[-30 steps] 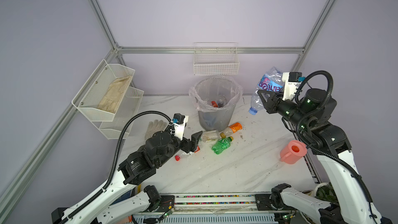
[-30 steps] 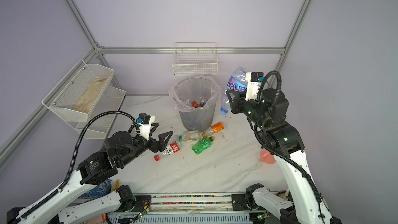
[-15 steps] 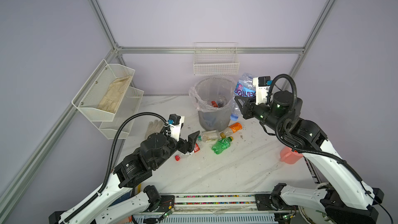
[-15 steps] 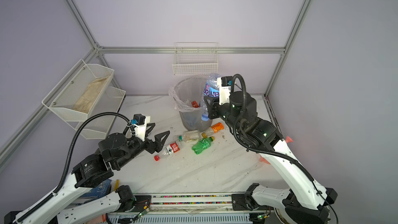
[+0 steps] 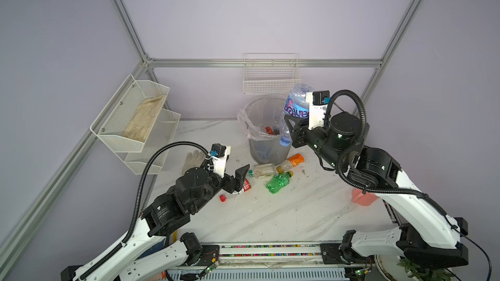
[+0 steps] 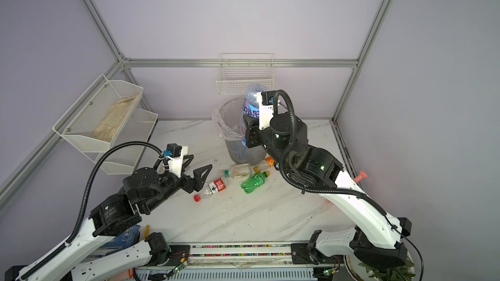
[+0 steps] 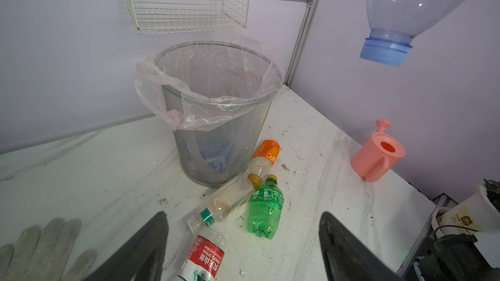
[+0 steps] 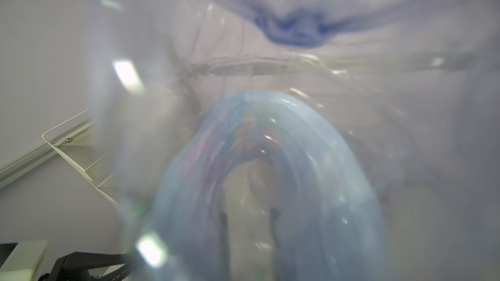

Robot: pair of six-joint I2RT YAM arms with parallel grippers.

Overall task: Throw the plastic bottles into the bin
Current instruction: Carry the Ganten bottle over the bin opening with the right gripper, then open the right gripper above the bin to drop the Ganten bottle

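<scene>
The right gripper carries the large clear bottle outward over the bin's opening (image 5: 266, 116) next and releases it there, since the bottle's cap still hangs outside the bin's rim.
My right gripper (image 5: 293, 121) is shut on a large clear bottle (image 5: 296, 104) with a blue label. It hangs cap down (image 5: 284, 141) at the right rim of the bin (image 5: 266, 152), a grey mesh basket with a clear bag. The same bottle (image 8: 270, 171) fills the right wrist view and hides the jaws. My left gripper (image 5: 238, 179) is open above a red-labelled bottle (image 7: 204, 258). Lying in front of the bin (image 7: 216, 136) are a green bottle (image 7: 263, 212), a clear bottle (image 7: 227, 201) and an orange-labelled bottle (image 7: 266, 155). Bottles lie inside the bin.
A white glove (image 5: 193, 158) lies on the table left of my left gripper. A white mesh shelf (image 5: 135, 120) hangs on the left wall, a wire basket (image 5: 271, 82) on the back wall above the bin. A pink watering can (image 7: 378, 155) stands at the right.
My right arm has swung left, carrying the large bottle from the right side to the bin's right rim. The left arm has shifted only slightly.
</scene>
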